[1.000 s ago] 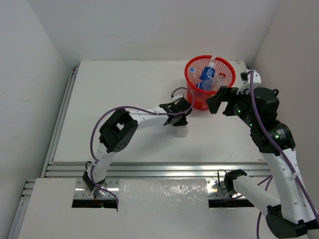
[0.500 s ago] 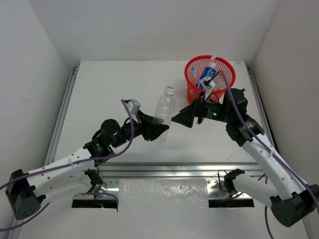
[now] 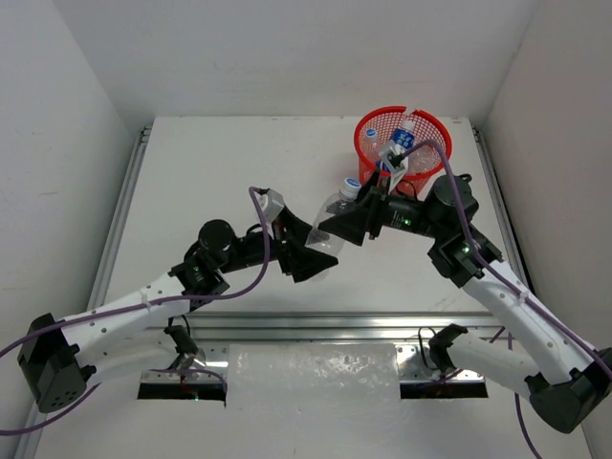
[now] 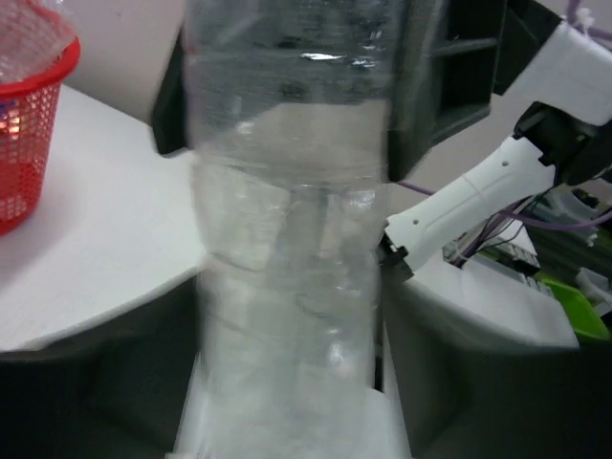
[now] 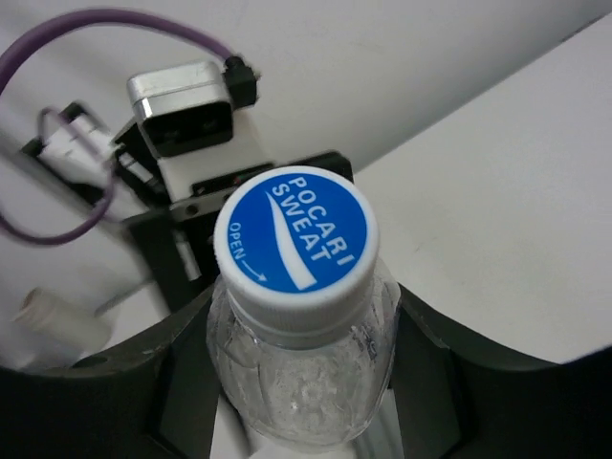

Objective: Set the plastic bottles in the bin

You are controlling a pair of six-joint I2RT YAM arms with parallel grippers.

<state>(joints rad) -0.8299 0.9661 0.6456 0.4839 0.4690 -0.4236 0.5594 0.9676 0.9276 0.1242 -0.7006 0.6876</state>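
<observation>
I should lift the bottle with my right gripper, turn outward, then lower it over the red mesh bin [image 3: 403, 145], as my left gripper is opening to let go of the bottle.
A clear plastic bottle [image 3: 332, 212] with a blue-and-white cap [image 5: 295, 241] hangs tilted above the table, between both grippers. My right gripper [image 3: 335, 226] is shut on its shoulder just under the cap; in the right wrist view its dark fingers [image 5: 435, 378] press both sides of the bottle [image 5: 301, 382]. My left gripper [image 3: 320, 249] stands open around the lower body [image 4: 287, 239], its fingers apart from the bottle. The red mesh bin [image 3: 368, 143] stands behind the right gripper, with several bottles [image 3: 402, 143] inside. It also shows at the left edge of the left wrist view as the bin [image 4: 29, 115].
White walls close in the table on the left, back and right. A metal rail [image 3: 287, 325] runs along the near edge, another along the left side [image 3: 120, 220]. The right arm's white link [image 4: 478, 191] shows behind the bottle.
The bottle was lifted off the table by the left gripper and carried toward the bin. The right gripper has closed on its neck, and the left jaws have opened.
</observation>
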